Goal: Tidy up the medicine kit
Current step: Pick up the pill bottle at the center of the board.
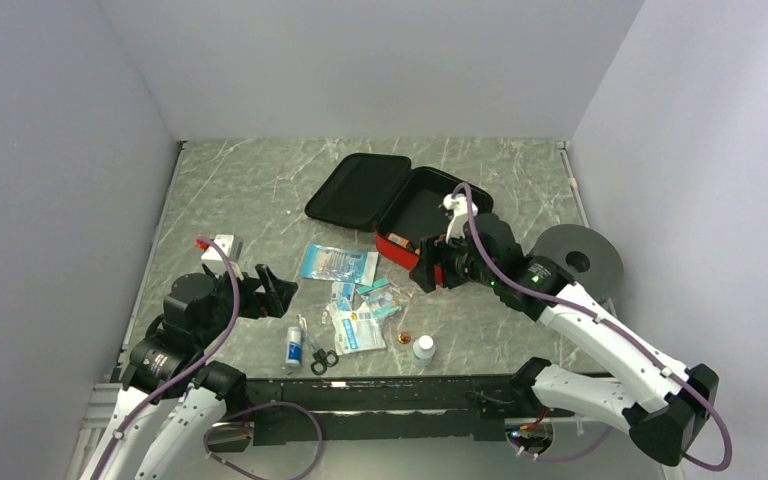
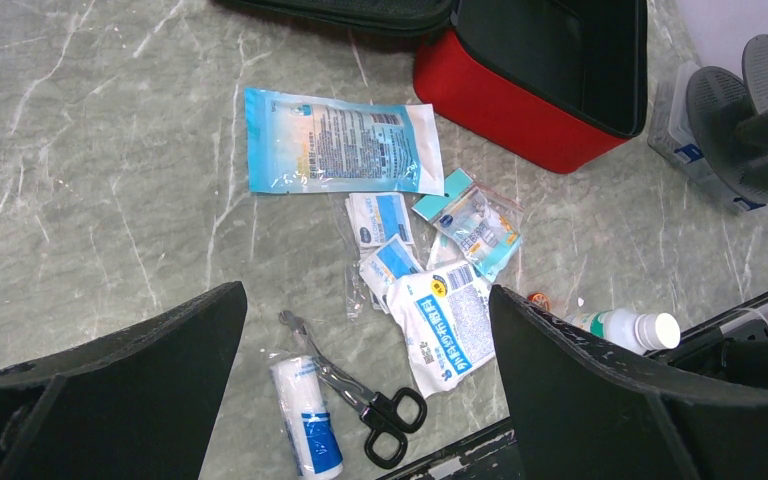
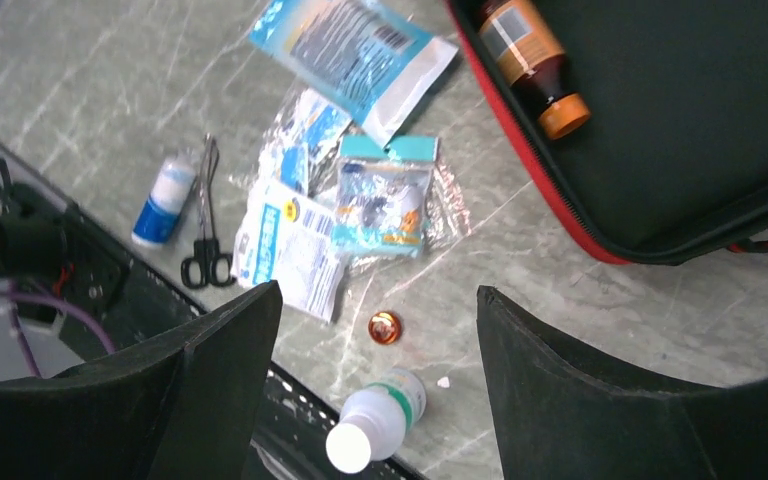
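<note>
The white bottle stands upright with its top uncovered, so I will bring my right gripper back toward the table's front bar and down onto the white pill bottle's cap [image 1: 424, 343] [image 3: 349, 447].
The red medicine kit [image 1: 360, 188] lies open at the table's middle back, black lining up. Its red wall shows in the left wrist view [image 2: 510, 105] and its lining in the right wrist view [image 3: 680, 110]. A brown bottle with an orange cap [image 3: 530, 55] lies inside it. My right gripper [image 1: 428, 272] hangs open and empty just in front of the kit, above a white pill bottle [image 3: 375, 420] and a small orange disc [image 3: 384, 327]. My left gripper [image 1: 278, 290] is open and empty at the left, above black scissors [image 2: 360, 395] and a bandage roll [image 2: 305, 415].
A large blue and white sachet [image 1: 338, 264] and several small packets [image 1: 360, 320] lie loose between the grippers. A grey round disc [image 1: 578, 262] stands at the right. The black front rail [image 1: 380, 390] borders the near edge.
</note>
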`<state>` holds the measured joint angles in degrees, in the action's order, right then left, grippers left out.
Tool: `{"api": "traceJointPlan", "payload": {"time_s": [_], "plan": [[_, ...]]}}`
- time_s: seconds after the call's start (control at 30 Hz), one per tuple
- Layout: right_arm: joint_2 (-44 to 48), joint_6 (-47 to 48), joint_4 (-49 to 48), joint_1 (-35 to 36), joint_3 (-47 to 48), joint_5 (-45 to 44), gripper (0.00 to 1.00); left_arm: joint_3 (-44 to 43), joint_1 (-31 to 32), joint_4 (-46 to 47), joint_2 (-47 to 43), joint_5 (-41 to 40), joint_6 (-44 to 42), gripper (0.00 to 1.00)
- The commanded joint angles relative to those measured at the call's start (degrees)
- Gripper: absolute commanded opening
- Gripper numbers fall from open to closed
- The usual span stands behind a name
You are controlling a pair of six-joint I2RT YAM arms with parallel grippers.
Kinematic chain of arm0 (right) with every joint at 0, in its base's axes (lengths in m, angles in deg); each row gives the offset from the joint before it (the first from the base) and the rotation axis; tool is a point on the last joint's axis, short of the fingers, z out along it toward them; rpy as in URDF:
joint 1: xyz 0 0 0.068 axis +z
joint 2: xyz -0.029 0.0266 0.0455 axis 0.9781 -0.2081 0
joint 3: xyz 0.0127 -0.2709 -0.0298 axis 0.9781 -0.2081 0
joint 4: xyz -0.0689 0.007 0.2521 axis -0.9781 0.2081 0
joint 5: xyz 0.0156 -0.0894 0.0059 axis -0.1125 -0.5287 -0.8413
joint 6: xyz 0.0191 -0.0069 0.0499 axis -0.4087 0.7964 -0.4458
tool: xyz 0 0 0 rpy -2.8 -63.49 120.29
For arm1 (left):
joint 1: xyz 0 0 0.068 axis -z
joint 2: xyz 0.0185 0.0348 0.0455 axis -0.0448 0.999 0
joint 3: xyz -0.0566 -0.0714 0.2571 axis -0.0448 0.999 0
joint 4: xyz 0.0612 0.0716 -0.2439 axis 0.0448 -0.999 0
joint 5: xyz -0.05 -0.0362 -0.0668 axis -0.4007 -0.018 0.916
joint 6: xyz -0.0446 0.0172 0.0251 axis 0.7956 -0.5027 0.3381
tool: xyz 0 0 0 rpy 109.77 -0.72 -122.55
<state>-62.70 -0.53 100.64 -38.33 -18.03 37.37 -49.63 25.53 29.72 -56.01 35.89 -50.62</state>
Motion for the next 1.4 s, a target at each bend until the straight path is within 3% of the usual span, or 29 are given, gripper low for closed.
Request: {"api": "traceJointPlan", "payload": {"time_s": [0.0, 0.73, 1.37], "plan": [[1.7, 3.9, 4.2, 4.5, 1.1, -1.2, 0.75, -1.9, 0.2, 0.9, 0.6, 0.0, 0.4, 0.99], [-3.2, -10.4, 17.8, 26.8, -2.1, -20.2, 0.69, -2.2, 0.2, 0.6, 0.2, 0.5, 0.5, 0.99], [-9.3, -14.6, 16.9, 30.9, -3.7, -19.6, 0.64, -2.1, 0.2, 0.7, -0.4, 0.7, 0.4, 0.99]]}}
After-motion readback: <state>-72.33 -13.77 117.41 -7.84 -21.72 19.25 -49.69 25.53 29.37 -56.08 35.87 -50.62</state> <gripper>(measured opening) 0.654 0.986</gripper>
